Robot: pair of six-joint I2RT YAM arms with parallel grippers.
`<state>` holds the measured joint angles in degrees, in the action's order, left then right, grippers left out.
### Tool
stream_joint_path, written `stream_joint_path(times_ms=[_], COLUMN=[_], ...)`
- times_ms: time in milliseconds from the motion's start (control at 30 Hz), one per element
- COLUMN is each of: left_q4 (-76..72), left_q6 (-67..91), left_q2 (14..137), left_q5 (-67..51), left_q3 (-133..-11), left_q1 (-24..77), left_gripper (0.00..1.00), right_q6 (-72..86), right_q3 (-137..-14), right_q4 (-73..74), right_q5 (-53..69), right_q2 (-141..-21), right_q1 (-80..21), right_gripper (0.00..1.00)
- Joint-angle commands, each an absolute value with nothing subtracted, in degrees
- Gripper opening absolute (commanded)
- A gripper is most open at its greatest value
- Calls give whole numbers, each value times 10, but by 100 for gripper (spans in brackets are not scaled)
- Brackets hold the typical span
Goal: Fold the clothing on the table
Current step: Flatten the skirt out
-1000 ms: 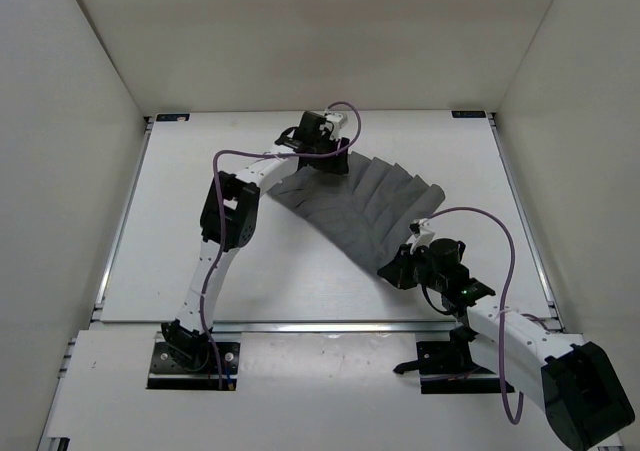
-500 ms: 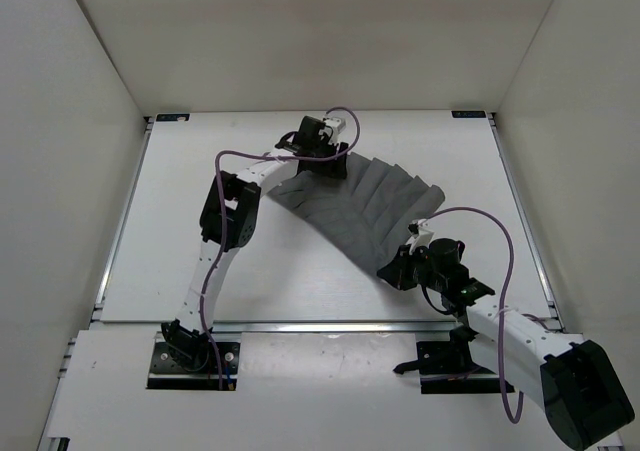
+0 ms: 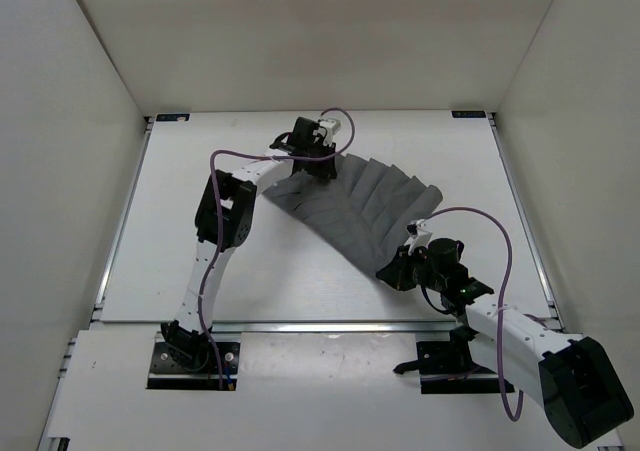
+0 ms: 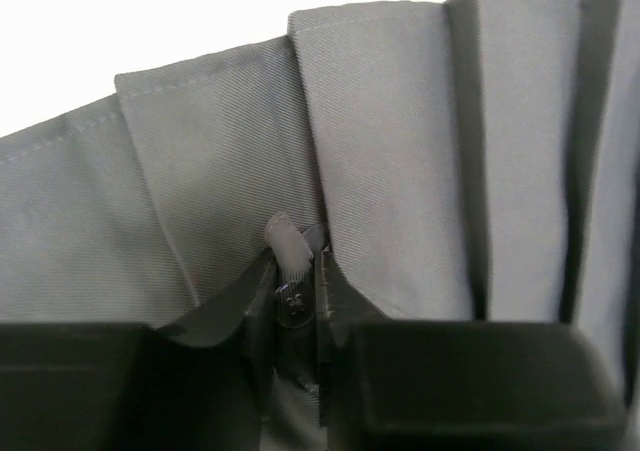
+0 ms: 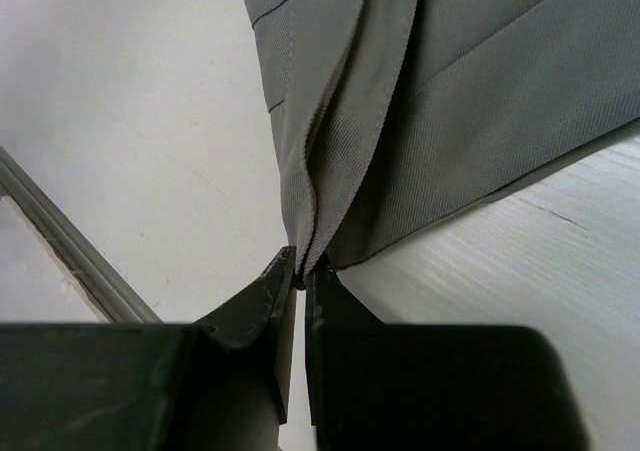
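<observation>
My left gripper should lift the held part of the pleated clothing (image 3: 350, 206), come back over the table's bare near part and release it a little above the table, as the clothing lies crooked.
The grey pleated clothing (image 3: 350, 206) lies fanned out on the white table (image 3: 180, 241), running from the far middle toward the near right. My left gripper (image 3: 318, 164) sits at its far left end. In the left wrist view the left gripper (image 4: 298, 271) has its jaws drawn in on the clothing (image 4: 400, 141), with a small pale tab (image 4: 285, 239) between the tips. My right gripper (image 3: 398, 269) is at the near right corner. In the right wrist view the right gripper (image 5: 300, 267) is shut on the doubled hem of the clothing (image 5: 460, 81).
A metal rail (image 3: 330, 325) runs along the table's near edge, close to my right gripper; it also shows in the right wrist view as the rail (image 5: 60, 251). White walls enclose the table on three sides. Purple cables loop over both arms.
The left gripper's jaws have closed onto a fold of the clothing, in from its far edge, and that wrist has shifted slightly left. The right gripper has kept its hold without moving.
</observation>
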<state>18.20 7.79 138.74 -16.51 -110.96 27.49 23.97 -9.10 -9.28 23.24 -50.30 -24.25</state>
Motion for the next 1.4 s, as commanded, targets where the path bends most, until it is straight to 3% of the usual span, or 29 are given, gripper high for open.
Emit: stream_joint_path(times_ms=[0, 33, 67, 300, 433, 533, 567, 800, 1033, 1200, 1367], left_q4=[193, 190, 191, 148, 92, 61, 59, 37, 49, 124, 102], left_q6=[76, 81, 84, 121, 135, 152, 156, 182, 237, 221, 212], left_q2=[1343, 1334, 1330, 1216, 1084, 992, 956, 707, 495, 461, 485], left_q5=[-211, -216, -222, -213, -194, -195, -191, -125, -84, -77, -55], left_q3=[-1107, -1103, -1100, -1009, -879, -789, -754, -579, -553, -629, -614], left_q1=[270, 270, 265, 233, 222, 215, 213, 207, 178, 164, 160], left_gripper=[16, 4, 0, 0, 0, 7, 0, 0, 0, 0, 0], right_q6=[233, 230, 231, 219, 205, 195, 189, 149, 64, 16, -11], right_q3=[-102, -105, -104, -120, -153, -176, -180, -277, -476, -627, -685], right_q4=[-109, -106, -111, -91, -71, -54, -43, 68, 193, 275, 265], right_q5=[236, 240, 238, 241, 251, 261, 265, 278, 381, 416, 457], right_q2=[-506, -505, -506, -497, -488, -488, -489, -452, -446, -487, -576], right_q1=[-241, -240, -238, -229, -208, -200, -200, -194, -105, -116, -121], right_gripper=[0, 0, 1, 0, 0, 0, 0, 0, 1, 0, 0])
